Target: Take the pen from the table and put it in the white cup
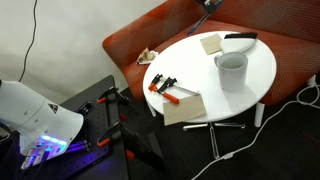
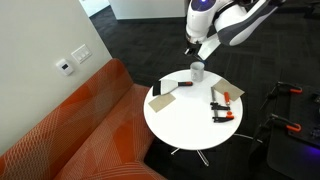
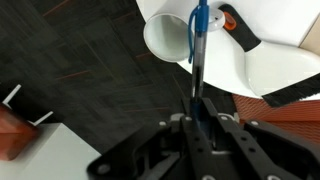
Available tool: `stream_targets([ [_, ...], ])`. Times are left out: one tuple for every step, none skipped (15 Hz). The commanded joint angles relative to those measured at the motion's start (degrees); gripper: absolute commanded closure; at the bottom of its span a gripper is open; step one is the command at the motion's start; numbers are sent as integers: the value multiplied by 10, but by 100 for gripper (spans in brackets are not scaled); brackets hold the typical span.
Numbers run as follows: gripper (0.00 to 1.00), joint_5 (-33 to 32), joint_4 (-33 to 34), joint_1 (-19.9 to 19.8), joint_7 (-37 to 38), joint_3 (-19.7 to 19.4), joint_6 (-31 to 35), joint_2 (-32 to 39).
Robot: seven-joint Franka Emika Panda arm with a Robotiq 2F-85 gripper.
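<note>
The pen (image 3: 198, 45) is still slanted, and the cup's opening (image 3: 167, 38) is below my gripper. My gripper should tilt level, lower the pen's tip into the cup's opening and let go.
My gripper (image 3: 198, 108) is shut on the pen (image 3: 198, 45), a thin dark blue stick that points out from the jaws towards the white cup (image 3: 168, 40). In the wrist view the pen runs past the right side of the cup's open mouth. In an exterior view the gripper (image 2: 193, 47) hangs just above the cup (image 2: 198, 71), which stands near the far edge of the round white table (image 2: 185, 118). The cup (image 1: 231, 68) and table (image 1: 195, 62) also show in the other exterior view.
Orange-and-black clamps (image 2: 222, 105) (image 1: 166, 86) lie on the table. Tan square pads (image 1: 211, 43) (image 1: 185, 108) and a black-and-white brush (image 1: 240, 37) lie near the cup. An orange sofa (image 2: 70, 120) curves round the table. Cables cross the dark floor.
</note>
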Motion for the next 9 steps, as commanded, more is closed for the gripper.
stream_targets([
  [97, -93, 42, 44, 158, -40, -22, 32],
  [97, -121, 49, 52, 205, -49, -29, 38],
  [97, -151, 52, 57, 252, -52, -38, 44],
  [97, -173, 57, 63, 293, -57, -50, 49],
  [97, -199, 62, 45, 332, -33, -73, 53],
  [97, -221, 65, 44, 371, -28, -95, 58],
  [97, -237, 68, 42, 405, -21, -120, 62],
  [97, -249, 71, 40, 439, -14, -145, 66],
  [97, -257, 72, 38, 466, -6, -169, 71],
])
